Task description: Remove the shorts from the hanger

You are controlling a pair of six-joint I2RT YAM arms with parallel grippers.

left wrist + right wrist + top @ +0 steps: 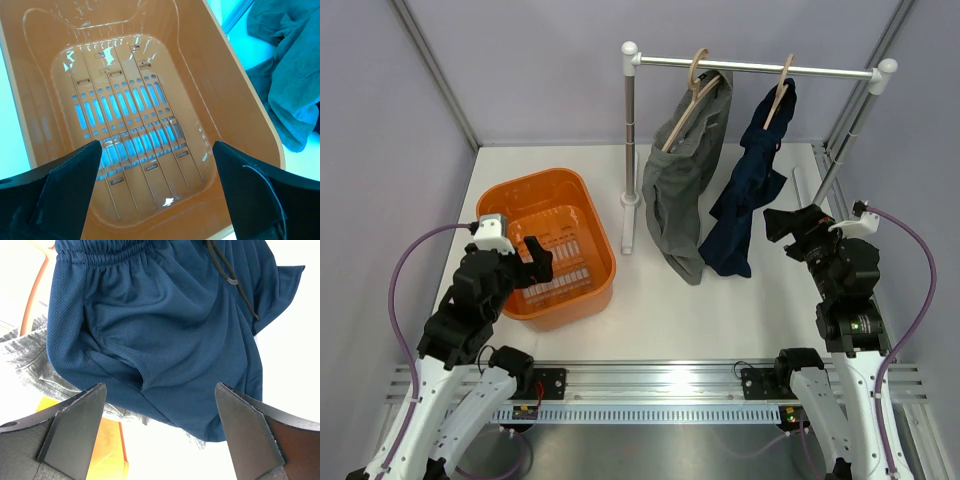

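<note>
Next I will raise my right gripper outward to the hook of the navy shorts' hanger (784,79), which lies above and outward of the gripper, because that hanger holds the shorts.
The grey shorts (686,185) hang from a beige plastic hanger (694,82) on the rail (760,68). The navy shorts (752,190) hang from a second beige plastic hanger (780,92) to their right, and fill the right wrist view (165,330). My right gripper (786,224) is open and empty, just right of the navy shorts' lower part, apart from the cloth (160,405). My left gripper (534,262) is open and empty above the orange tub (582,210), whose slotted floor fills the left wrist view (125,125).
The rail stands on a white post with a base (631,200) between tub and shorts, and a slanted right support (845,140). Grey walls close in the white table (710,320). Grey cloth shows in the left wrist view (290,75).
</note>
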